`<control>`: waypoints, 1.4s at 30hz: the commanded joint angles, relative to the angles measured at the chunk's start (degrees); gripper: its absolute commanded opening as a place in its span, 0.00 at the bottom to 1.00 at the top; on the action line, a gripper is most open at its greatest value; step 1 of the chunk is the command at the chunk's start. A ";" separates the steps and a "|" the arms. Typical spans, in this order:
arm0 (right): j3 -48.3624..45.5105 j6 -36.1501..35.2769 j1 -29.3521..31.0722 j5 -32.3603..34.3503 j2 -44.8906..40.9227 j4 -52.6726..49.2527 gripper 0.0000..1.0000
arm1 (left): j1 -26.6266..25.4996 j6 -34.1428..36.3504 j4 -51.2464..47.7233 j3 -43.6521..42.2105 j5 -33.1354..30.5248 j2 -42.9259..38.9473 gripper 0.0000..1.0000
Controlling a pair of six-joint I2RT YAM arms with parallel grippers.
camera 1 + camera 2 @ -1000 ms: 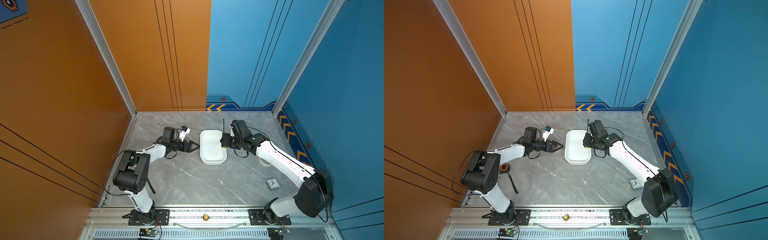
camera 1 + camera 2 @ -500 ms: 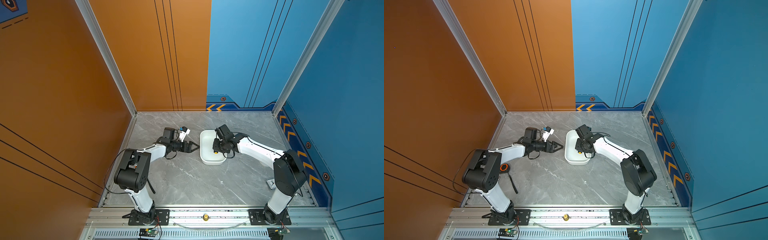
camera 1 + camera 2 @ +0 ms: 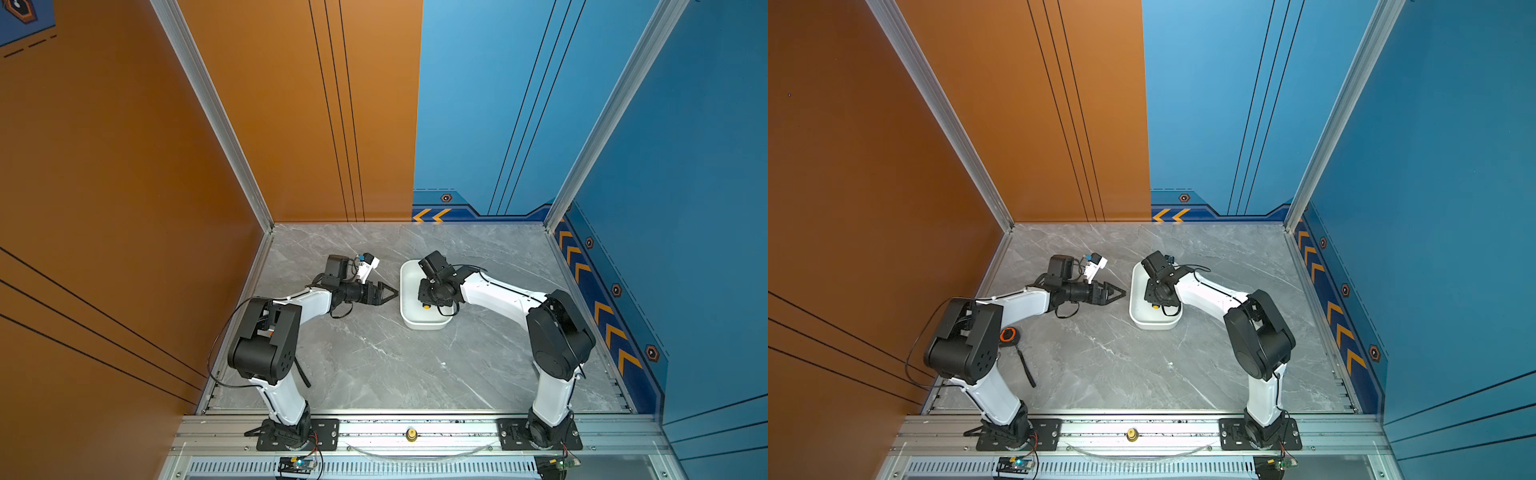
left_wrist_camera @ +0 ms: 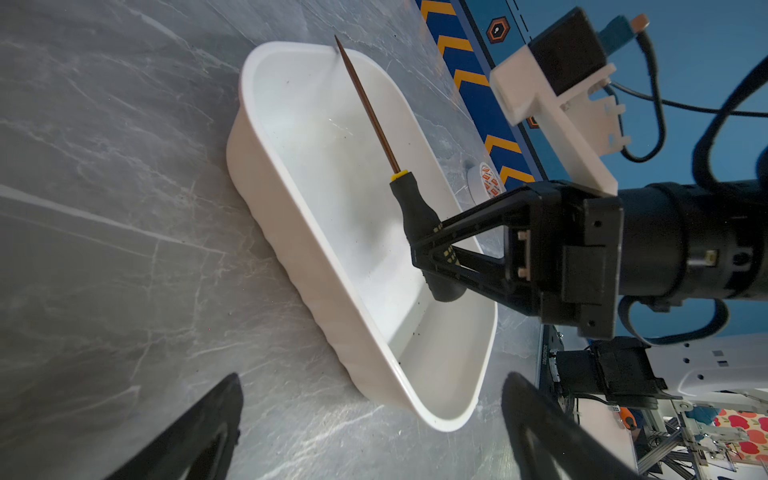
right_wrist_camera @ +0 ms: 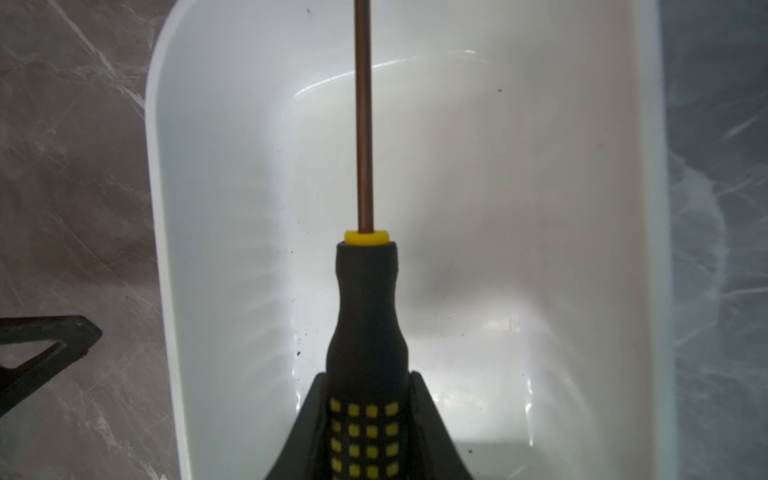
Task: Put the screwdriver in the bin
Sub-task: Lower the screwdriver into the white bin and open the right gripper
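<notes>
My right gripper lowers the screwdriver (image 5: pixel 365 311) onto the bin's white bottom below next and releases the screwdriver's handle, since the screwdriver still hangs clear above.
The white bin (image 3: pixel 424 327) (image 3: pixel 1142 325) sits mid-table between the two arms. My right gripper (image 3: pixel 428 300) (image 3: pixel 1158 297) is just above it, shut on the dotted black handle of the screwdriver (image 5: pixel 365 311) (image 4: pixel 411 208). In the right wrist view the jaws (image 5: pixel 368 376) clamp the handle from both sides. The shaft runs along the bin (image 5: pixel 582 208), its tip up at the far rim. Only the yellow cap (image 3: pixel 425 306) shows in a top view. My left gripper (image 3: pixel 392 294) (image 3: pixel 1121 293) (image 4: pixel 372 380) stands open and empty just outside the bin's left wall (image 4: pixel 291 199).
A small white object with an orange-patterned face (image 4: pixel 484 183) lies on the table beyond the bin. An orange-and-black ring (image 3: pixel 1008 334) with a black strap (image 3: pixel 1025 370) lies by the left arm's base. Walls close in the marble table on three sides.
The right arm has swung left from beside the bin to over it and gone down, and the screwdriver has stayed flat, its shaft pointing to the back. The left arm has stayed still.
</notes>
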 commanded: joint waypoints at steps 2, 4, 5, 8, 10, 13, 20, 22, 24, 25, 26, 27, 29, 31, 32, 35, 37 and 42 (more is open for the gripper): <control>1.31 -1.19 0.45 3.68 1.65 -2.83 0.00 | 0.49 1.59 -0.19 -0.80 -0.39 -1.48 0.98; 1.19 -1.37 0.53 3.48 2.46 -2.83 0.00 | 0.51 1.55 -0.21 -0.80 -0.45 -1.42 0.98; 1.07 -1.39 0.64 3.46 2.69 -2.80 0.00 | 0.47 1.57 -0.26 -0.78 -0.52 -1.37 0.98; 0.95 -1.45 0.86 3.69 3.52 -2.77 0.00 | 0.45 1.50 -0.23 -0.88 -0.73 -1.16 0.98; 0.96 -1.52 1.03 3.82 4.06 -2.84 0.00 | 0.48 1.57 -0.20 -1.00 -0.78 -1.15 0.98; 1.03 -1.76 1.28 3.89 4.32 -3.06 0.00 | 0.54 1.54 -0.23 -1.04 -0.86 -1.13 0.98; -0.23 -2.04 2.24 5.05 3.03 -3.46 0.00 | 0.89 1.68 -0.23 -1.36 -0.87 -1.02 0.98; -0.36 -2.10 2.51 5.59 2.40 -3.92 0.00 | 0.89 1.68 -0.26 -1.51 -0.94 -1.06 0.98; -0.33 -2.14 2.69 6.01 1.95 -4.48 0.00 | 0.89 1.69 -0.27 -1.68 -1.00 -0.98 0.98; -0.30 -2.24 2.84 6.17 1.84 -4.75 0.00 | 0.89 1.71 -0.23 -1.69 -0.98 -1.06 0.98; -0.45 -2.25 2.95 6.33 1.71 -4.86 0.00 | 0.94 1.69 -0.25 -1.67 -0.95 -1.07 0.98; -0.58 -2.25 2.95 6.26 1.69 -4.86 0.00 | 0.93 1.68 -0.25 -1.76 -0.95 -1.04 0.98; -0.79 -2.19 2.95 6.35 1.65 -4.86 0.00 | 0.95 1.73 -0.23 -1.77 -0.94 -1.17 0.98; -0.81 -2.22 3.00 6.26 2.00 -4.86 0.00 | 0.98 1.77 -0.21 -1.76 -0.89 -1.19 0.98; -0.72 -2.23 2.95 6.16 2.29 -4.86 0.00 | 0.99 1.77 -0.27 -1.75 -0.95 -1.23 0.98; -0.46 -2.44 2.95 6.34 3.07 -4.86 0.00 | 1.00 1.77 -0.22 -1.77 -0.93 -1.20 0.98; -0.21 -2.61 2.95 6.58 3.68 -4.89 0.00 | 1.05 1.77 -0.24 -1.75 -0.92 -1.13 0.98; 0.16 -3.00 2.95 6.32 5.15 -4.86 0.00 | 1.07 1.74 -0.26 -1.81 -1.04 -1.17 0.98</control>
